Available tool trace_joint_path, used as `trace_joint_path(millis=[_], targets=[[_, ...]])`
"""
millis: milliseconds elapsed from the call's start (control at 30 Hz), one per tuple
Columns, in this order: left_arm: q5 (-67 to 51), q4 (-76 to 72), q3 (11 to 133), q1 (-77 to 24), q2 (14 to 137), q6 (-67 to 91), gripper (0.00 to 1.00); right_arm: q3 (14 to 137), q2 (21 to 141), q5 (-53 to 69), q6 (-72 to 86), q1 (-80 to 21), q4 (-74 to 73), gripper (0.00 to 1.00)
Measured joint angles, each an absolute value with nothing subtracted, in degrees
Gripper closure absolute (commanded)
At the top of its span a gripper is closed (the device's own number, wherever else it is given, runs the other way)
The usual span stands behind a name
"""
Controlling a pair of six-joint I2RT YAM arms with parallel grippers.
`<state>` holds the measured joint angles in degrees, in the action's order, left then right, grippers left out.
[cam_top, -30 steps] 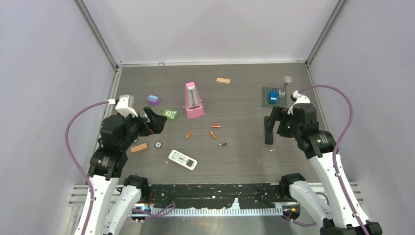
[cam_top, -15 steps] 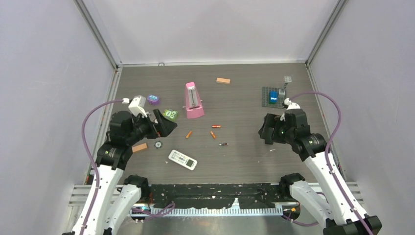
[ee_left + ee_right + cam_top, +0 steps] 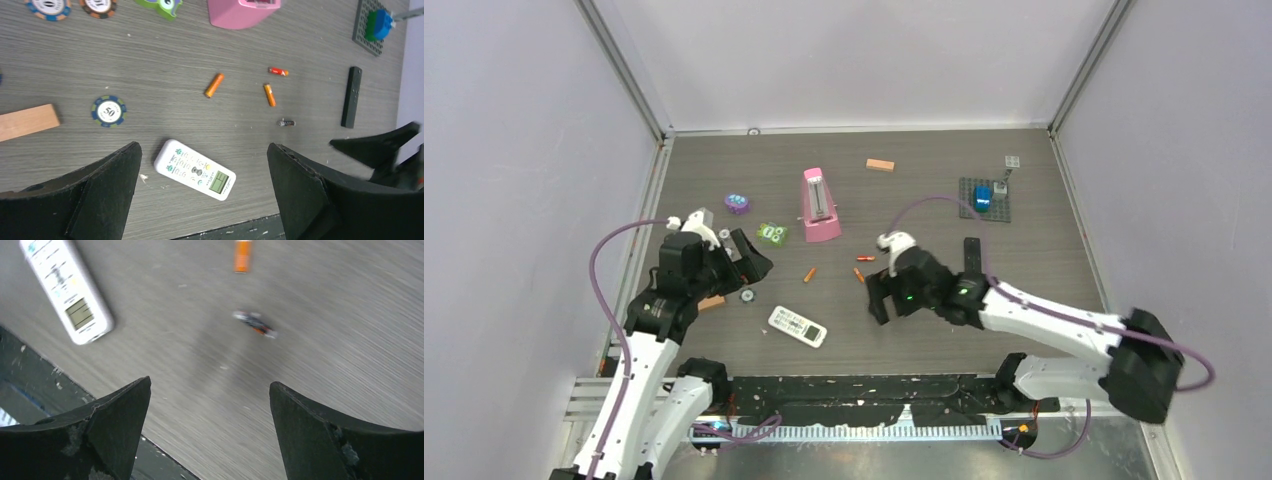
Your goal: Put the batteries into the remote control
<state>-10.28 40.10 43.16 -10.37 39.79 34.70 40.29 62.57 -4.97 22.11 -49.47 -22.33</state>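
My right gripper turns to the left in the top view and down over the white remote's screen end (image 3: 813, 334) (image 3: 81, 316) next, since that end lies nearest it.
A white remote (image 3: 797, 326) lies face up near the front edge; it also shows in the left wrist view (image 3: 194, 170) and the right wrist view (image 3: 65, 288). Two orange batteries (image 3: 809, 273) (image 3: 859, 275) and a red one (image 3: 865, 258) lie just beyond it. A dark red battery (image 3: 254, 323) lies under my right gripper's view and also shows in the left wrist view (image 3: 286, 122). My left gripper (image 3: 749, 262) is open and empty, up and left of the white remote (image 3: 204, 147). My right gripper (image 3: 886, 295) is open and empty, low above the dark red battery (image 3: 210, 385).
A slim black bar-shaped remote (image 3: 970, 250) lies right of the batteries. A pink metronome (image 3: 820, 205), a green toy (image 3: 772, 234), poker chips (image 3: 737, 203) (image 3: 747, 295), wooden blocks (image 3: 880, 165) (image 3: 709, 301) and a grey baseplate (image 3: 969, 205) with a blue brick also lie on the table.
My right arm has swung far left from beside the black bar to over the batteries. My left gripper has shifted slightly right and nearer the front.
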Motion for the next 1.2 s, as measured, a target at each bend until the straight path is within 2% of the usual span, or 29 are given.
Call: trace_joint_path(millis=[167,267,500,600,900,1067,1200], targets=[[-5.0,42.9,44.3,-10.4,36.6,35.1,0.02,46.8,79.2,-5.5,16.5,-64.2,-14.6,0.0],[-3.4,43.9,45.7,-10.4,35.9,35.1,0.02,51.5,86.6,-5.3,13.6,-68.7,-11.5,0.0],[-1.9,45.3,48.5,-10.4,35.1,34.1,0.02,59.7,98.1,-4.3,9.0,-71.7,-7.4,0.01],[-1.1,45.7,48.9,-10.4,35.1,33.8,0.02,62.7,101.7,-4.3,7.5,-72.4,-7.3,0.04],[2.0,46.4,49.5,-10.4,35.5,32.7,0.01,64.7,107.9,-5.6,6.2,-73.1,-7.5,0.21],[2.6,46.4,49.5,-10.3,36.2,32.3,0.01,64.7,108.0,-8.1,6.0,-73.1,-7.2,0.45],[2.8,46.4,49.5,-10.3,36.5,32.3,0.01,64.6,108.0,-9.6,6.2,-73.1,-7.1,0.58]])
